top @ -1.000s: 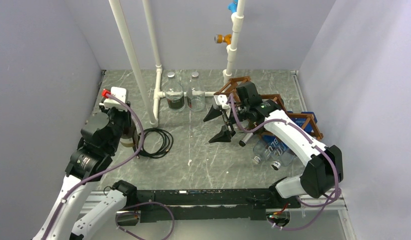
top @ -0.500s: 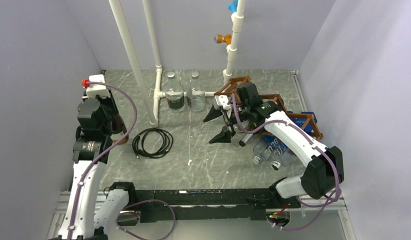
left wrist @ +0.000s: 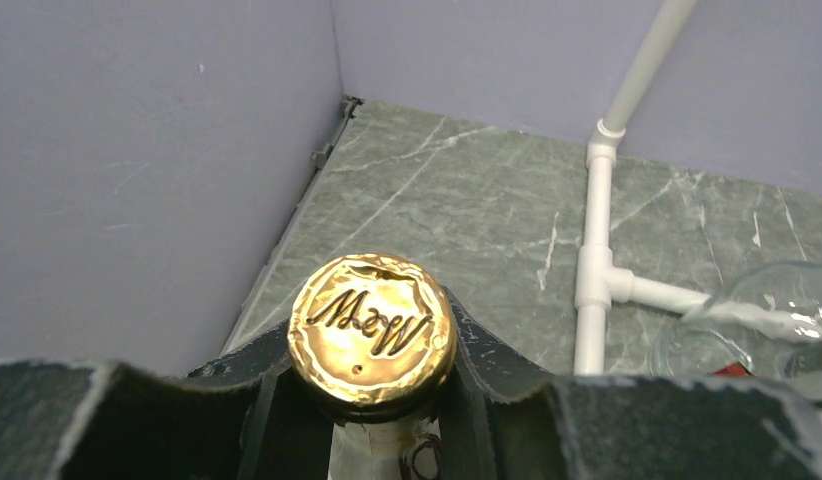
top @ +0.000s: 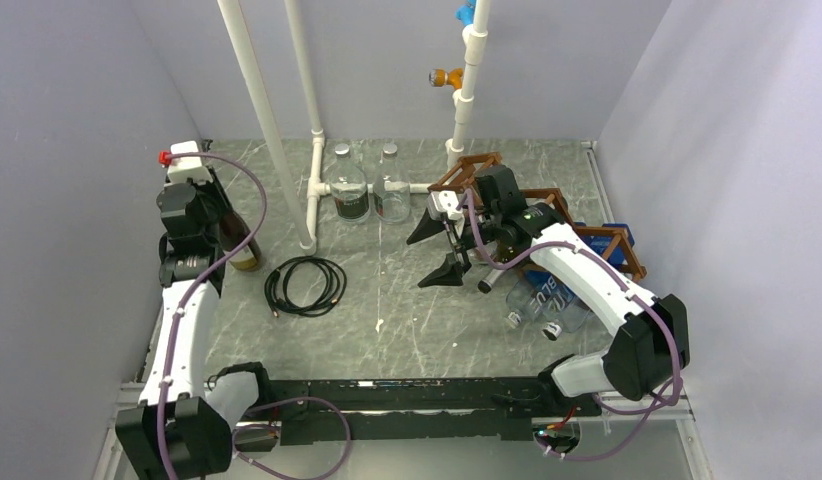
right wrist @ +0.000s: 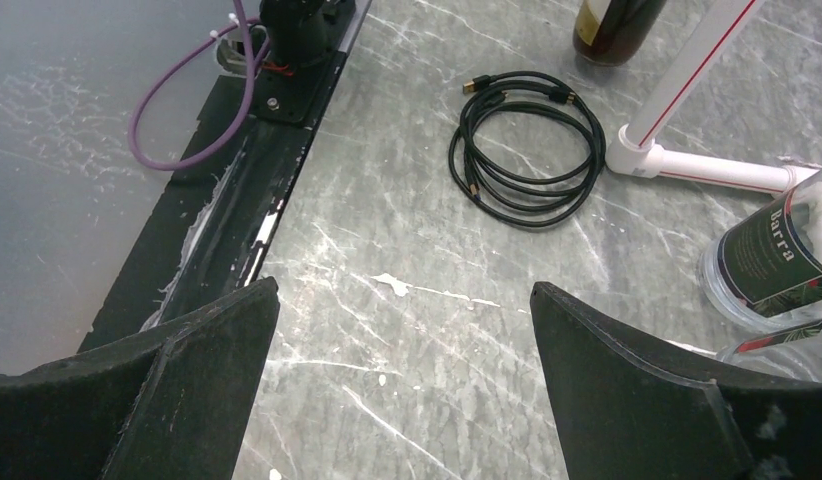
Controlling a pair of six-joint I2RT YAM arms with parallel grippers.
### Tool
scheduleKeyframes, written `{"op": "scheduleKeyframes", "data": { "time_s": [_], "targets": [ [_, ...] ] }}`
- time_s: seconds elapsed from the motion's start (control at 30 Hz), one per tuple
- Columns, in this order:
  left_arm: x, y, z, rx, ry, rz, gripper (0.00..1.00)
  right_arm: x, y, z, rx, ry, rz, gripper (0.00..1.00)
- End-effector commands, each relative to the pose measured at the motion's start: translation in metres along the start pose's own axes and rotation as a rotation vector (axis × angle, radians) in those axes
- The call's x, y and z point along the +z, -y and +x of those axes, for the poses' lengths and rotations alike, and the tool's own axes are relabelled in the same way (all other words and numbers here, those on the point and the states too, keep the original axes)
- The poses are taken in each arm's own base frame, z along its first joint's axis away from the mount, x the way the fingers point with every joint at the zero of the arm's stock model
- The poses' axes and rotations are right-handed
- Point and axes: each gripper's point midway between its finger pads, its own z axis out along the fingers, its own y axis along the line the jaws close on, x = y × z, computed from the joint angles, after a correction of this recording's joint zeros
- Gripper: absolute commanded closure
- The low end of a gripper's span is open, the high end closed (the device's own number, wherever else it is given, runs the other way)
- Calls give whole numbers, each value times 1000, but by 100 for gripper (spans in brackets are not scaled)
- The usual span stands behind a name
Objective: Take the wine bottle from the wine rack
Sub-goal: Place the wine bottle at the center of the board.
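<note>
The wine bottle is clear of the rack (top: 615, 243), so my left gripper should move outward next, set its base on the bare tabletop (top: 263, 234) beside the white pipe and release.
The dark wine bottle (top: 243, 243) is held upright just over the table by the left wall, apart from the reddish-brown wine rack (top: 615, 243) at the far right. My left gripper (top: 213, 210) is shut on its neck. In the left wrist view the gold cap (left wrist: 372, 330) sits between the fingers (left wrist: 495, 372). My right gripper (top: 439, 246) is open and empty, above the table in front of the rack. In the right wrist view it (right wrist: 402, 290) hangs over bare table, and the bottle's base (right wrist: 612, 20) shows at the top.
Two clear glass bottles (top: 347, 187) stand at the back beside white pipes (top: 314, 190). A coiled black cable (top: 305, 285) lies left of centre. Clear plastic bottles (top: 543, 300) lie in front of the rack. A black rail (top: 407, 395) runs along the near edge.
My left arm has swung back toward the left wall and stretched out, still holding the wine bottle, which now stands more upright. The right arm has not moved.
</note>
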Motion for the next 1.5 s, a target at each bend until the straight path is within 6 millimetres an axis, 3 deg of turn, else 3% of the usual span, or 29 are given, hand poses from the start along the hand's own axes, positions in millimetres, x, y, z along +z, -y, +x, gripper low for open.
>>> {"op": "scheduleKeyframes", "data": {
  "time_s": [0.0, 0.47, 0.87, 0.97, 1.07, 1.2, 1.47],
  "targets": [
    [-28, 3, -176, -73, 596, 54, 100, -2, -5, -13, -51, 45, -21, 1],
    [29, 13, -190, -32, 589, 113, 100, -1, -3, -9, -45, 37, -21, 1],
    [59, 17, -160, 13, 531, 122, 100, 0, -1, -3, -41, 23, -16, 1],
    [63, 16, -151, 18, 505, 121, 90, 0, -1, -2, -41, 22, -15, 1],
    [66, 15, -142, 14, 483, 114, 70, 0, 0, -1, -40, 20, -13, 1],
    [66, 16, -130, 11, 450, 118, 55, 0, 0, -2, -42, 22, -14, 1],
    [56, 12, -126, -25, 385, 100, 28, -1, 0, -2, -47, 18, -10, 1]
  ]
}}
